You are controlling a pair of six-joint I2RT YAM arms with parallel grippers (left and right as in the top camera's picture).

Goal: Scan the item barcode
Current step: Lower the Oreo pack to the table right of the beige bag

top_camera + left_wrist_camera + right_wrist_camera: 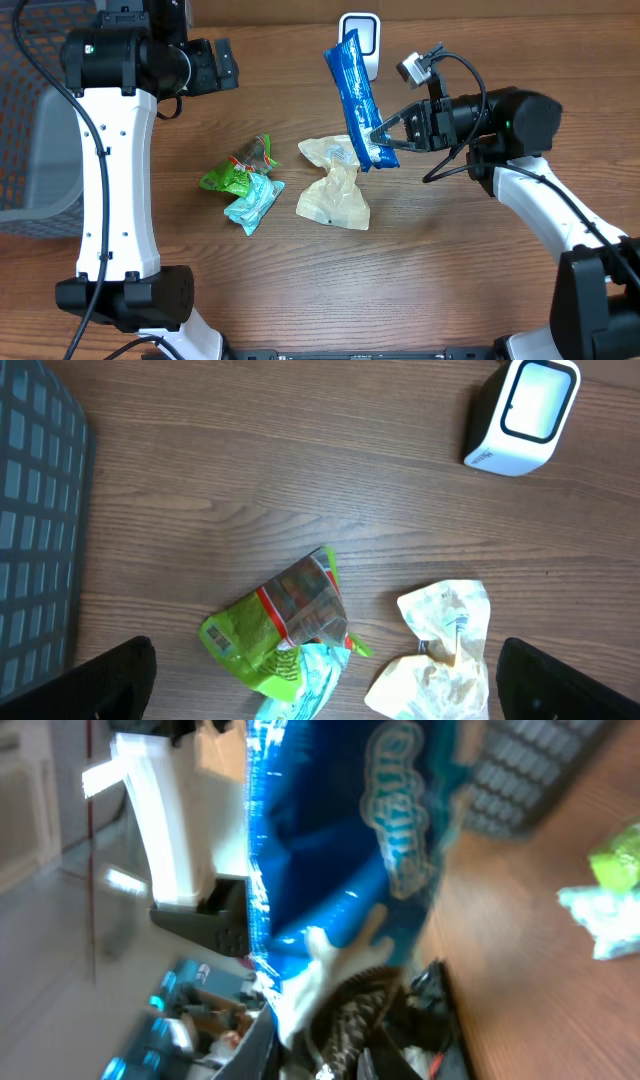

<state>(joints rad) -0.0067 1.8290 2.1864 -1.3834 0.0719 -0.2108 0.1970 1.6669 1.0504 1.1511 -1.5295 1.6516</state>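
Observation:
The bare spot on the tabletop [410,177] beside the cream packet is below my right gripper. I should tip that gripper so its fingers point down, lower it, and let go of the blue packet [355,90] there.
My right gripper [384,139] is shut on the lower end of a long blue packet [355,90], holding it up over the table in front of the white barcode scanner [360,40]. In the right wrist view the blue packet [340,840] fills the frame above the fingers. The scanner [525,412] also shows at the top right of the left wrist view. My left gripper [325,690] is open wide, high above the table, with the green packet [280,625] and the crumpled cream packet [440,650] lying between its fingertips' lines of sight.
A green packet [240,168], a pale teal packet [254,203] and a cream packet [335,185] lie mid-table. A dark mesh basket [35,110] stands at the left edge; the basket [40,530] also shows in the left wrist view.

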